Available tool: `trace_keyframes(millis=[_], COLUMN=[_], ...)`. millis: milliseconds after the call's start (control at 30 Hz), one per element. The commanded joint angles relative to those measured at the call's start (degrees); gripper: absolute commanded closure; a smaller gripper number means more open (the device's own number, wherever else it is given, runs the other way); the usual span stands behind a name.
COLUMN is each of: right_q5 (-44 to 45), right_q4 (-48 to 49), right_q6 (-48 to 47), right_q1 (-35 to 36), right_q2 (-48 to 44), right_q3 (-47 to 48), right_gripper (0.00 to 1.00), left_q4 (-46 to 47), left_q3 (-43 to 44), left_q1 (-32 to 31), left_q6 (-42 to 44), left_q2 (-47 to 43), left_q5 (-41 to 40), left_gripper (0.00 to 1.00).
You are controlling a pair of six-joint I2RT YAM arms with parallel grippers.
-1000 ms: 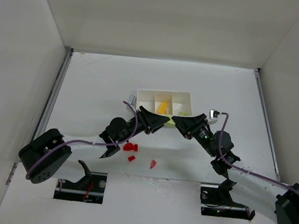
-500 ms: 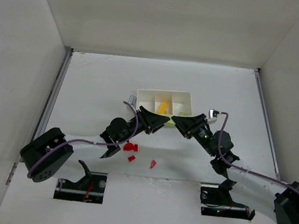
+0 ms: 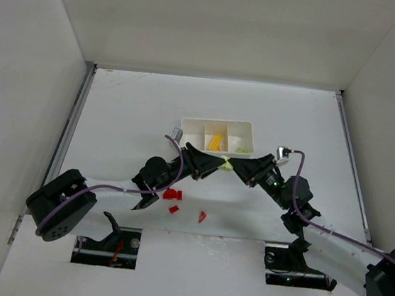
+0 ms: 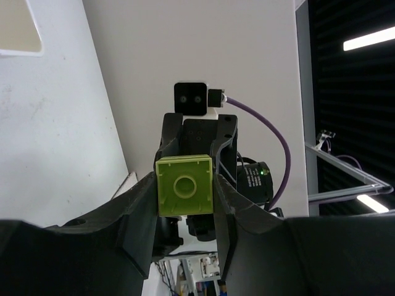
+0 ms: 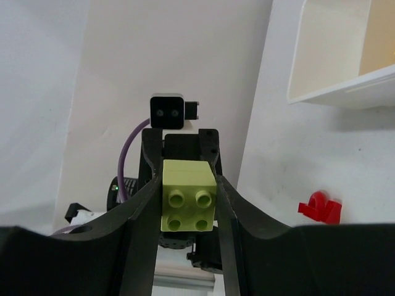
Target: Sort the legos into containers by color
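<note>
The section of the tray holding the green piece (image 3: 241, 151) lies outward and below, so my left gripper should next move outward over it, tilt down and let go of the matching brick.
Two light green lego bricks stuck together hang above the table just in front of the white three-compartment tray (image 3: 185, 127). My left gripper (image 3: 219, 166) and right gripper (image 3: 233, 168) meet tip to tip on them. In the left wrist view one brick (image 4: 184, 193) shows its hollow underside with my left gripper (image 4: 184, 185) pressed on both sides. In the right wrist view the other brick's studs (image 5: 188, 203) face the camera and my right gripper (image 5: 188, 185) also presses both sides. Yellow pieces (image 3: 215, 141) lie in the middle compartment, a green piece (image 3: 241, 151) in the right one.
Three red pieces (image 3: 172, 194) (image 3: 173, 209) (image 3: 202, 216) lie on the table near the left arm; one red piece (image 5: 320, 208) shows in the right wrist view below the tray's corner (image 5: 321, 92). White walls close in the table on three sides.
The two gripper tips and the green bricks between them have shifted slightly toward the near edge, away from the tray. The right arm has drawn back a little.
</note>
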Motion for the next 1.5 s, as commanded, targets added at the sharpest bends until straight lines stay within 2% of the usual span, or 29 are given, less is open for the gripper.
trace_keyframes(millis=[0, 333, 533, 633, 867, 1100, 1300, 1467], right_q5=[1.23, -1.76, -0.97, 3.15, 12.99, 17.05, 18.9, 18.11], right_q4=[0.73, -4.81, -12.54, -15.88, -23.71, -26.52, -27.4, -26.88], right_q6=[-1.16, -3.71, -12.75, -18.29, -30.68, -35.53, -37.38, -37.11], right_q1=[-3.33, -8.86, -12.99, -13.26, -11.69, -10.45, -10.1, -10.19], right_q2=[-3.67, -7.46, -0.26, 3.34, 16.52, 24.8, 27.87, 29.55], right_q3=[-0.51, 0.98, 9.14, 13.71, 24.97, 30.95, 33.59, 34.38], right_gripper=[0.71, 0.7, 0.68, 0.68, 0.68, 0.67, 0.57, 0.4], left_q4=[2.96, 2.34, 1.2, -0.99, -12.93, -28.93, -33.52, -34.84], left_q3=[-1.66, -2.1, -2.72, -2.54, -0.52, 3.69, 6.33, 8.88], left_q1=[1.91, 2.35, 3.4, 3.58, 3.67, 3.58, 3.58, 4.28], left_q6=[0.34, 0.43, 1.04, 2.88, 11.66, 23.53, 27.58, 28.46], left_q2=[-2.69, -2.86, -4.71, -5.5, -7.78, -13.67, -15.78, -13.15], left_q5=[-2.82, -2.47, -2.47, -2.73, -4.05, -8.44, -9.67, -10.11], left_gripper=[0.85, 0.85, 0.85, 0.85, 0.85, 0.85, 0.85, 0.85])
